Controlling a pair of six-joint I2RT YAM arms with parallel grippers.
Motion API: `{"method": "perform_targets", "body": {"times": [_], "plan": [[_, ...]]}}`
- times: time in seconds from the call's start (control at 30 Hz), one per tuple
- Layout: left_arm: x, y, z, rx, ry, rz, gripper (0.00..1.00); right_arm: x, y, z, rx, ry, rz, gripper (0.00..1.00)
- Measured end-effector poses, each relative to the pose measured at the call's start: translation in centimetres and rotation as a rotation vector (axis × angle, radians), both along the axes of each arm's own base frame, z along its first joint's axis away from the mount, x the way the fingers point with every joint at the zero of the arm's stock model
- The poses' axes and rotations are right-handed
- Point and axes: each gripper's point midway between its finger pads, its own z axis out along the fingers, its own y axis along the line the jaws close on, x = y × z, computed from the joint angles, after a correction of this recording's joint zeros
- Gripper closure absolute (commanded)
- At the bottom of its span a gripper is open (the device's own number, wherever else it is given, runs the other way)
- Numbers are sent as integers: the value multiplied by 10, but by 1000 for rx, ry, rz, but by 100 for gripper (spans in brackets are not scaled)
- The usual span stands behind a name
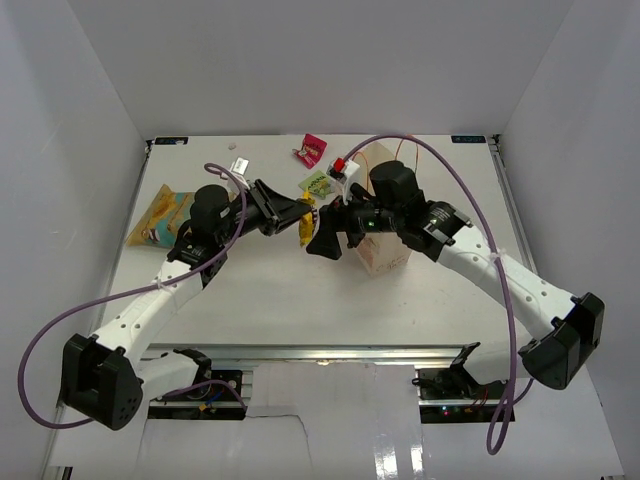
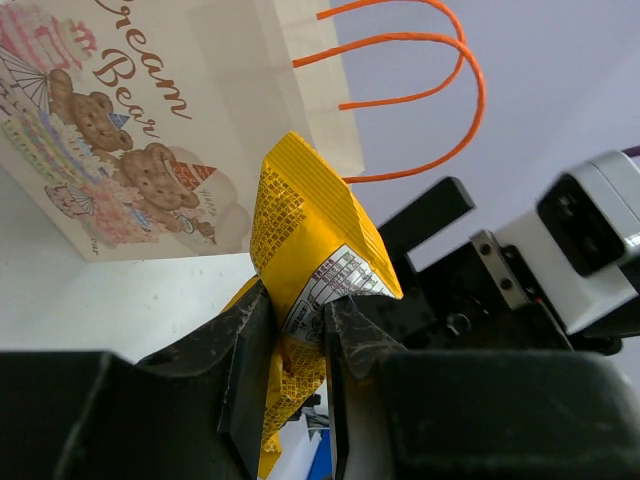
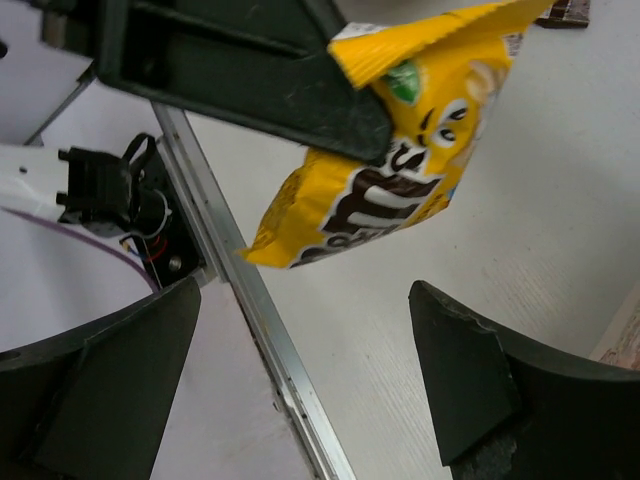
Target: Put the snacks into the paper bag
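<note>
The packet's loose lower end [image 1: 305,234] [image 3: 325,222] is to the left of my right gripper in the top view. I need to slide the open fingers of my right gripper that way around it next.
My left gripper [image 1: 302,213] [image 2: 300,312] is shut on a yellow M&M's packet [image 1: 307,226] [image 2: 305,235] and holds it above the table, just left of the paper bag. The beige paper bag [image 1: 386,256] [image 2: 150,110] stands upright with a bear print and orange cord handles [image 2: 445,90]; my right arm covers most of it in the top view. My right gripper [image 1: 322,240] [image 3: 305,292] is open and empty, just right of the hanging packet [image 3: 400,170]. A green packet [image 1: 318,183], a magenta packet [image 1: 313,150] and a yellow-tan pouch [image 1: 160,217] lie on the table.
A small white object [image 1: 238,165] lies at the back left. A dark brown packet [image 3: 565,10] shows at the top edge of the right wrist view. The table's metal front rail [image 3: 250,300] runs nearer to me than my right gripper. White walls enclose the table.
</note>
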Motion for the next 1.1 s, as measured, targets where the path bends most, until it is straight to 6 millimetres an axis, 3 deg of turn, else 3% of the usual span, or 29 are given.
{"method": "perform_targets", "body": {"times": [0.23, 0.3, 0.43, 0.47, 0.57, 0.63, 0.67, 0.77, 0.93, 1.1], "plan": [[-6, 4, 8, -31, -1, 17, 65, 26, 21, -11, 23, 54, -128, 14], [-6, 5, 6, -32, 6, 24, 64, 31, 26, -14, 29, 67, -150, 19], [-6, 8, 4, -34, 8, 41, 62, 32, 34, -15, 47, 82, -159, 44], [-7, 8, 4, -36, 10, 45, 62, 32, 35, -14, 51, 83, -158, 55], [-7, 9, 5, -42, 7, 50, 59, 32, 37, -11, 64, 80, -156, 69], [-8, 10, 7, -46, 2, 52, 53, 32, 37, -10, 68, 74, -152, 73], [-8, 10, 8, -48, -1, 54, 39, 32, 37, -9, 69, 72, -149, 74], [-8, 12, 10, -50, -12, 63, 13, 32, 36, -11, 60, 48, -136, 77], [1, 23, 15, -13, -11, 94, 8, 30, 29, 3, 66, -55, -103, 82], [32, 60, 53, 89, -87, 249, 7, 23, 9, 42, 103, -246, -55, 82]]}}
